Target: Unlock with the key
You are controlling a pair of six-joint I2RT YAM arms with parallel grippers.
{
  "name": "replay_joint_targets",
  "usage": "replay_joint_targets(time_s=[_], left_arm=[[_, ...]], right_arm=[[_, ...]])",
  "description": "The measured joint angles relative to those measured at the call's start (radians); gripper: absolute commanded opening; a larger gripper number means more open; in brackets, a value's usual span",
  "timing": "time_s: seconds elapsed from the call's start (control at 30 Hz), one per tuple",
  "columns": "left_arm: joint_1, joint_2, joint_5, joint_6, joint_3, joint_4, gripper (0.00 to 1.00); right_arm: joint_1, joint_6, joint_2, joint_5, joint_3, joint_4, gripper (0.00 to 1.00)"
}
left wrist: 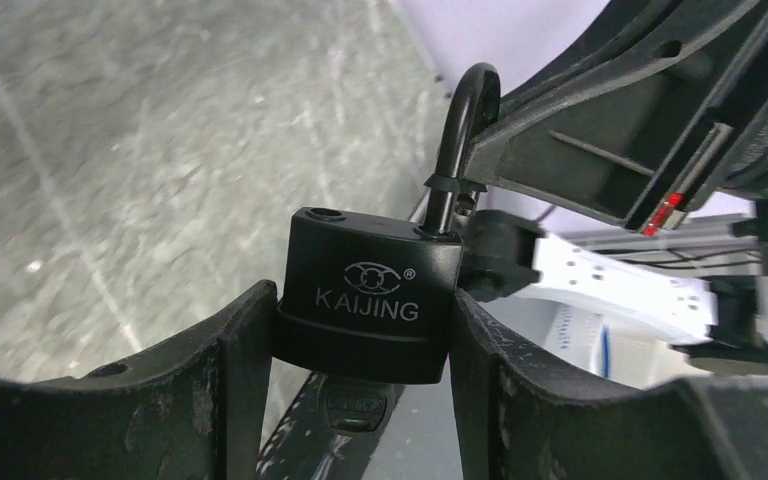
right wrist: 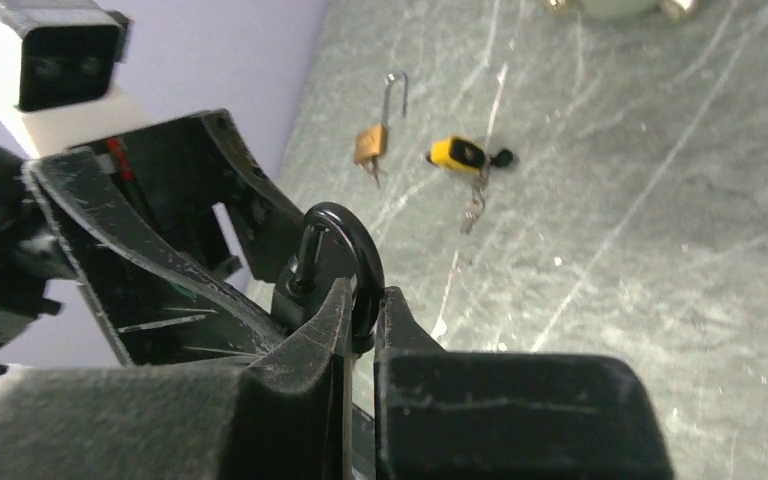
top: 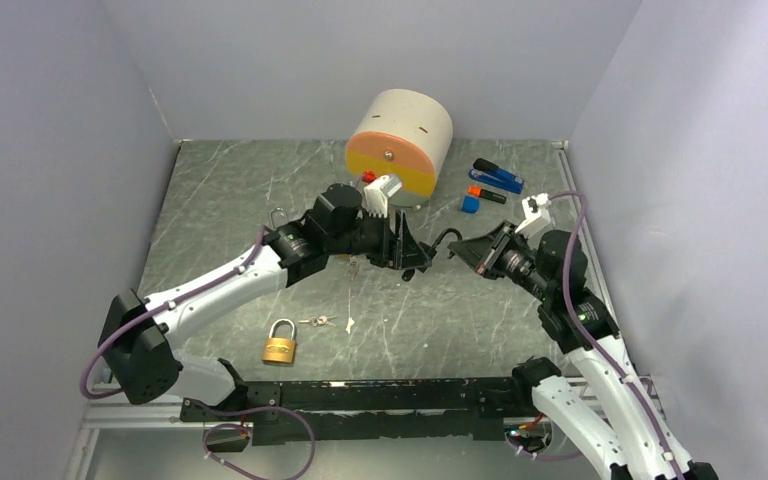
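Note:
One shackle leg stands clear of its hole. Next I will turn my left gripper down and lower the padlock onto the bare tabletop below to release it.
A black padlock (left wrist: 365,300) marked KAIJING is held above the table, my left gripper (left wrist: 360,308) shut on the sides of its body. A key (left wrist: 355,408) sticks out of the underside of the lock. The black shackle (right wrist: 360,235) rises from the body with one leg out of its hole. My right gripper (right wrist: 365,300) is shut on the shackle's curve, its fingertips pinching it from both sides. From above, the two grippers meet at mid-table, left gripper (top: 408,255) and right gripper (top: 465,250), with the shackle (top: 445,238) between them.
A brass padlock (top: 280,346) and loose keys (top: 320,321) lie near the front. Another brass padlock (right wrist: 370,142) with its shackle open and a yellow lock (right wrist: 457,153) lie farther back. A white drum with an orange-yellow face (top: 400,140), a blue stapler (top: 500,178) and small blocks (top: 472,198) stand behind.

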Motion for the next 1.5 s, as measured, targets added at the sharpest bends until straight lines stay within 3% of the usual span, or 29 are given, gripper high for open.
replay_joint_targets(time_s=[0.23,0.43,0.5,0.6,0.73,0.8,1.0,1.5], left_arm=[[-0.037,0.045,-0.138,0.098,0.044,-0.188,0.03],[-0.059,0.182,-0.207,0.150,0.163,-0.302,0.03],[-0.066,0.227,-0.226,0.161,0.196,-0.326,0.03],[-0.069,0.276,-0.245,0.183,0.226,-0.343,0.03],[-0.064,0.343,-0.319,0.202,0.267,-0.361,0.03],[-0.039,0.389,-0.380,0.204,0.288,-0.378,0.03],[0.000,0.531,-0.481,0.224,0.344,-0.409,0.02],[-0.085,0.708,-0.482,0.224,0.466,-0.279,0.03]], right_arm=[[0.006,0.002,0.038,-0.030,-0.032,-0.080,0.00],[-0.007,0.002,0.084,-0.001,-0.030,-0.113,0.00],[-0.010,0.001,0.109,0.019,-0.024,-0.125,0.04],[-0.010,-0.005,0.151,0.048,-0.021,-0.135,0.19],[-0.011,-0.035,0.165,0.087,-0.033,-0.149,0.52],[-0.011,-0.042,0.145,0.109,-0.043,-0.171,0.60],[-0.011,-0.051,0.119,0.217,-0.045,-0.259,0.61],[-0.013,-0.043,0.008,0.377,-0.046,-0.432,0.61]])
